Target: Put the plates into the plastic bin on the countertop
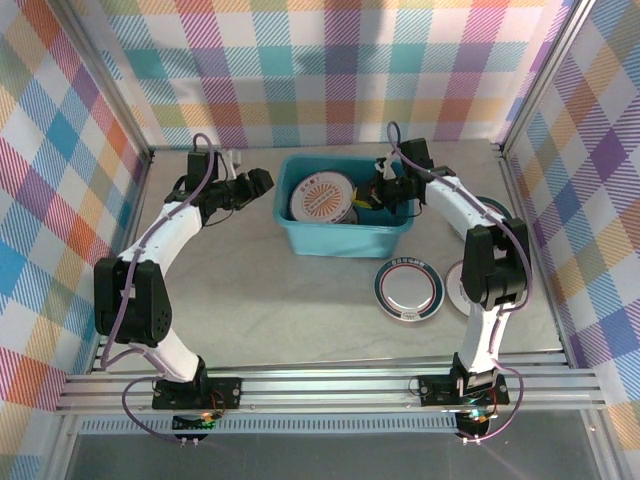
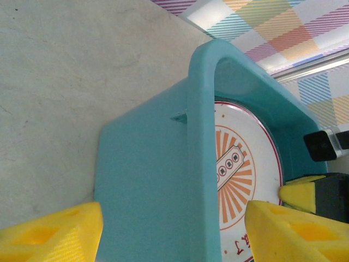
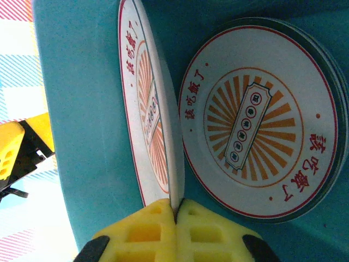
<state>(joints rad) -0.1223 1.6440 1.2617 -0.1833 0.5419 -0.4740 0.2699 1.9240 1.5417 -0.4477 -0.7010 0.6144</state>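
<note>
The flat stack (image 1: 349, 216) (image 3: 259, 123) is below the held plate, on the bottom of the bin. My right gripper will go down next until the plate touches the stack, and let go of the plate's rim.
The teal plastic bin (image 1: 345, 236) stands mid-countertop (image 1: 290, 310). A stack of white plates with orange sunburst centres (image 1: 320, 197) lies flat inside it. My right gripper (image 1: 385, 193) is inside the bin's right end, shut (image 3: 175, 212) on the rim of another sunburst plate (image 3: 140, 109), held on edge beside the flat stack (image 3: 259, 123). My left gripper (image 1: 256, 184) is open at the bin's left wall (image 2: 158, 180), which shows between its yellow fingers (image 2: 54, 234) without touching them. A teal-rimmed plate (image 1: 408, 288) lies on the countertop in front of the bin.
Another plate (image 1: 458, 284) lies right of the teal-rimmed one, partly hidden by the right arm. Plaid walls close in the back and both sides. A metal rail (image 1: 330, 385) runs along the near edge. Bare countertop lies front left of the bin.
</note>
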